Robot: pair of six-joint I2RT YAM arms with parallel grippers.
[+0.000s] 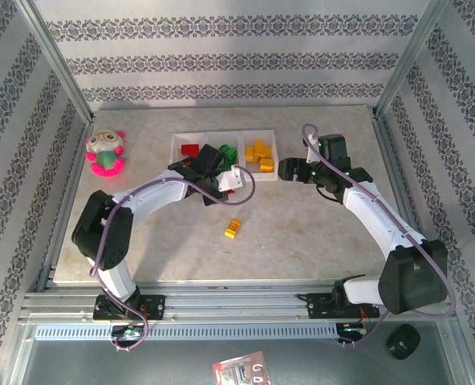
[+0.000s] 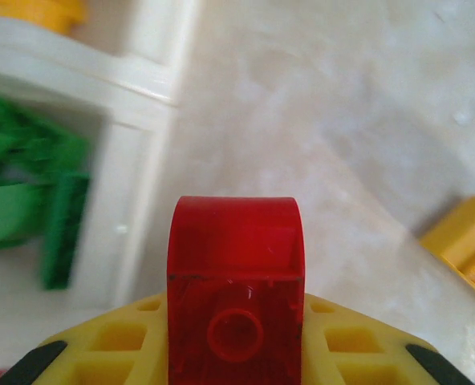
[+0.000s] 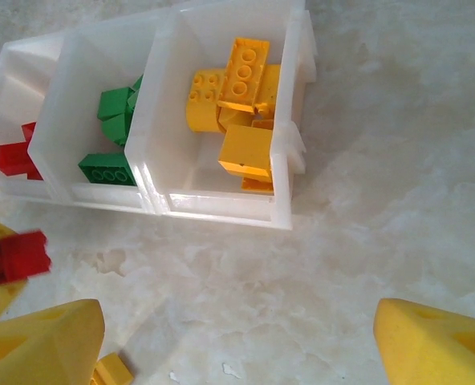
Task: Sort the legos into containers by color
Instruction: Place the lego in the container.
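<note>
My left gripper swings outward and over the tray section nearest the plush toy next and releases the red lego, since red legos already sit there.
My left gripper point(image 1: 226, 186) is shut on a red lego point(image 2: 236, 273), held just in front of the white three-compartment tray point(image 1: 221, 133), near its middle compartment. The same red lego point(image 3: 14, 257) appears at the left edge of the right wrist view. The tray point(image 3: 221, 210) holds red legos point(image 3: 13, 154) in its left compartment, green legos point(image 3: 113, 136) in the middle and yellow-orange legos point(image 3: 237, 104) on the right. One yellow lego point(image 1: 233, 228) lies loose on the table, the same yellow lego point(image 2: 470, 241) showing in the left wrist view. My right gripper point(image 3: 241, 345) hovers open and empty right of the tray.
A pink-and-green plush toy point(image 1: 105, 152) sits at the far left of the table. The marbled tabletop point(image 1: 318, 233) has free room in front and to the right. Metal frame posts and patterned walls enclose the workspace.
</note>
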